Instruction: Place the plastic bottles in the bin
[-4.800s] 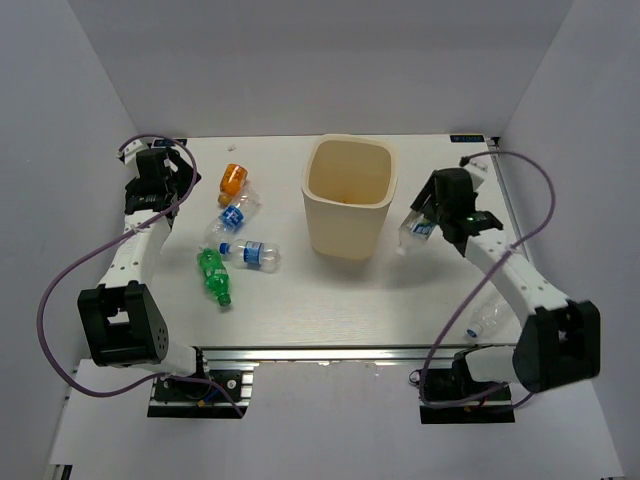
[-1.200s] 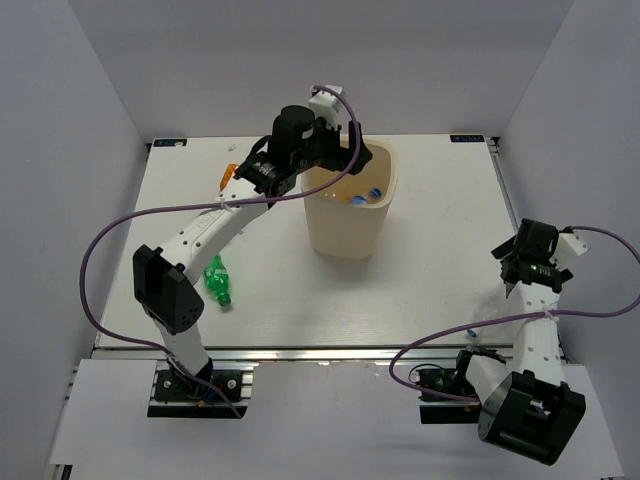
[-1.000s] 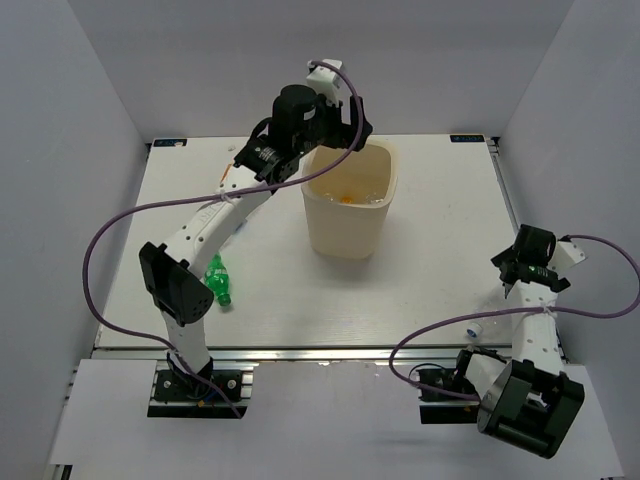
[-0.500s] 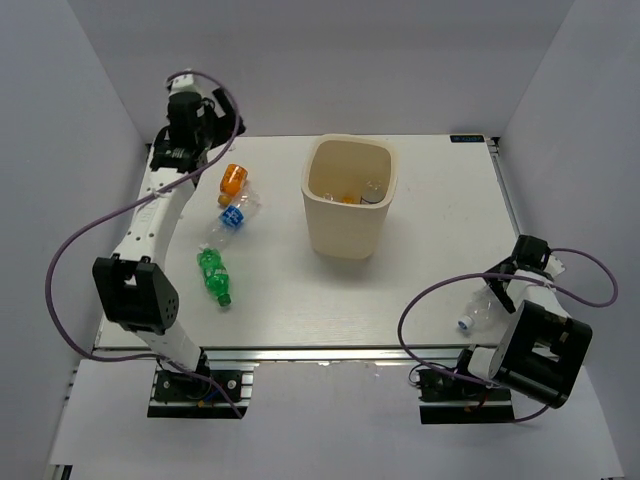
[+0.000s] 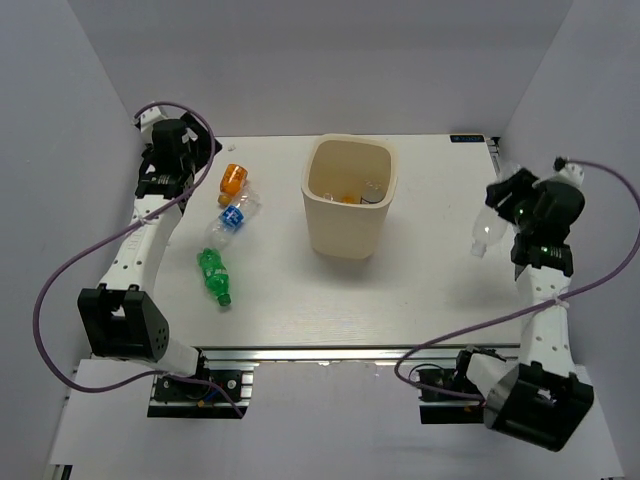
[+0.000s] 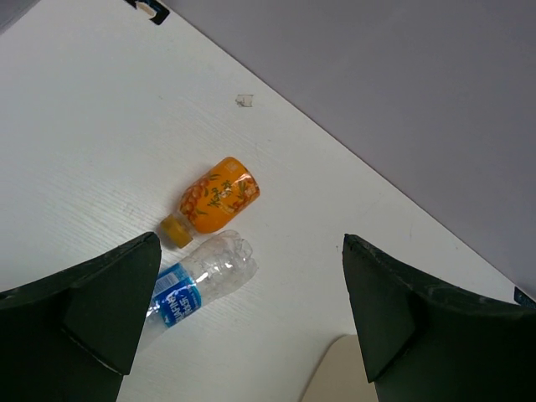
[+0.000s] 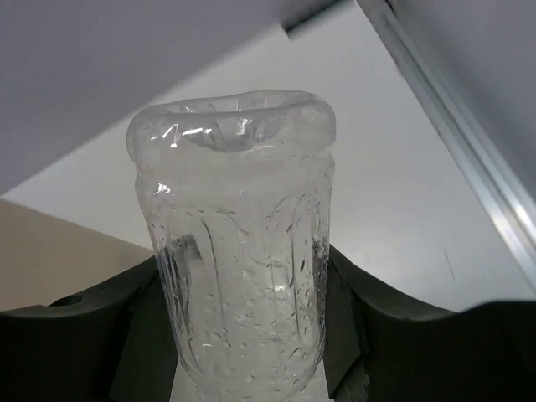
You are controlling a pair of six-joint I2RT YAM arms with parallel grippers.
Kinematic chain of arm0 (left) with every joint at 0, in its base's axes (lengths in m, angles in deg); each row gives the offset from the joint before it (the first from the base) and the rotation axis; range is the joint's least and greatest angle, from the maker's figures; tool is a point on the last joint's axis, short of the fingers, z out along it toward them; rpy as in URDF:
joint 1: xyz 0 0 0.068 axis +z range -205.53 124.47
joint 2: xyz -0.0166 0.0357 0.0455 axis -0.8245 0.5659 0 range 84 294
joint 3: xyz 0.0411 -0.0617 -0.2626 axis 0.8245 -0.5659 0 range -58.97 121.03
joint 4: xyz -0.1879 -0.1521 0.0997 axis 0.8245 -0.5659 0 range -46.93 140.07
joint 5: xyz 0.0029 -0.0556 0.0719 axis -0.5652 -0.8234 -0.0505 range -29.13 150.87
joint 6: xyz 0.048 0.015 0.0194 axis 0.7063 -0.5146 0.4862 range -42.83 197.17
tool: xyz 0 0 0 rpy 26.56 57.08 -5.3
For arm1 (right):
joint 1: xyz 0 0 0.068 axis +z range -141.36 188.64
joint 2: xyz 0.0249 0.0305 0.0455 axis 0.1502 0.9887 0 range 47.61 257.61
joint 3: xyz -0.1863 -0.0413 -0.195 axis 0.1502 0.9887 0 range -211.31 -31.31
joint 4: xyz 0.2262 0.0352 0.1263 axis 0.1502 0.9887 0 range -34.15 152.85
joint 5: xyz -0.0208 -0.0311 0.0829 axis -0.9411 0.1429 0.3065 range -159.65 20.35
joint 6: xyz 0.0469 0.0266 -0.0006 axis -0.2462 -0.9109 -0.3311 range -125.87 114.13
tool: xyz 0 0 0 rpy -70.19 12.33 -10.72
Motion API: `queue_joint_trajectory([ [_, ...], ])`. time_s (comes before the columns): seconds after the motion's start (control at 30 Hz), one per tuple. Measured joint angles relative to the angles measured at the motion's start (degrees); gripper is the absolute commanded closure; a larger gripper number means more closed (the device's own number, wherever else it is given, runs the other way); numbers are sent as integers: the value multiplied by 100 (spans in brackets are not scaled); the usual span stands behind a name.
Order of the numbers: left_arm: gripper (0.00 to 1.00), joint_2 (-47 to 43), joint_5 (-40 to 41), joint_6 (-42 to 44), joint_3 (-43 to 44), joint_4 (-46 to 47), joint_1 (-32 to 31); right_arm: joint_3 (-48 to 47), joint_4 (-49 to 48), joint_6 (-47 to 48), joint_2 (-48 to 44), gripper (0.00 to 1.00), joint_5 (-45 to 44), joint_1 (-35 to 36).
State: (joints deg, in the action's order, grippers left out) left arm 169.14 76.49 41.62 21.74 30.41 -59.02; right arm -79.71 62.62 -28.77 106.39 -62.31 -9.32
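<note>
Next, my left gripper draws back and goes down onto the body of the green bottle (image 5: 214,276), which lies below my gripper, nearer my base and outside the bin.
The cream bin (image 5: 348,235) stands at the table's middle back, with bottles lying inside. An orange bottle (image 5: 232,180), a clear blue-labelled bottle (image 5: 235,213) and a green bottle (image 5: 214,276) lie left of it. My left gripper (image 5: 195,155) is open and empty, raised over the back left corner. In its wrist view the orange bottle (image 6: 219,195) and the blue-labelled bottle (image 6: 197,280) lie below the open gripper (image 6: 251,322). My right gripper (image 5: 508,205) is shut on a clear bottle (image 5: 486,226), held in the air right of the bin. That bottle (image 7: 243,251) fills the right wrist view.
The bin's corner (image 6: 335,381) shows at the bottom of the left wrist view and its wall (image 7: 50,251) at the left of the right wrist view. A metal rail (image 7: 452,142) runs along the table's right edge. White walls close in the back and sides.
My right gripper has risen from the front right edge with the clear bottle and now holds it higher, right of the bin. My left gripper has risen at the back left.
</note>
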Motion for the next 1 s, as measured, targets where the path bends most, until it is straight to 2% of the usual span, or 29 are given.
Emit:
queue_joint_trajectory([
  [0.13,2,-243,358,-186,-382,-87,0,-1023,-776,546,-61,74,190,1137],
  [0.23,2,-413,651,-374,-584,-407,0,-1742,-1248,1012,245,74,542,2127],
  [0.4,2,-828,778,-807,-1069,-931,0,-3012,-1792,1843,1379,64,778,3480],
  [0.43,2,-977,800,-894,-1279,-1038,0,-3156,-1902,2004,1589,59,758,3720],
  [0.5,2,-1259,881,-1038,-1657,-1268,-2,-3403,-2085,2264,2068,54,702,4146],
  [0.6,2,-1530,1040,-1228,-2031,-1714,0,-3556,-2166,2315,2625,35,745,4409],
  [0.63,2,-1576,1064,-1263,-2111,-1821,0,-3550,-2151,2284,2747,18,761,4426],
  [0.67,2,-1620,1075,-1300,-2210,-1897,0,-3523,-2149,2271,2863,11,761,4430],
  [0.83,2,-1652,1003,-1368,-2723,-2085,0,-3392,-2013,2184,2970,11,765,4435],
  [1.0,2,-1294,778,-1368,-2916,-2124,0,-3696,-1655,2177,2911,11,802,4435],
])
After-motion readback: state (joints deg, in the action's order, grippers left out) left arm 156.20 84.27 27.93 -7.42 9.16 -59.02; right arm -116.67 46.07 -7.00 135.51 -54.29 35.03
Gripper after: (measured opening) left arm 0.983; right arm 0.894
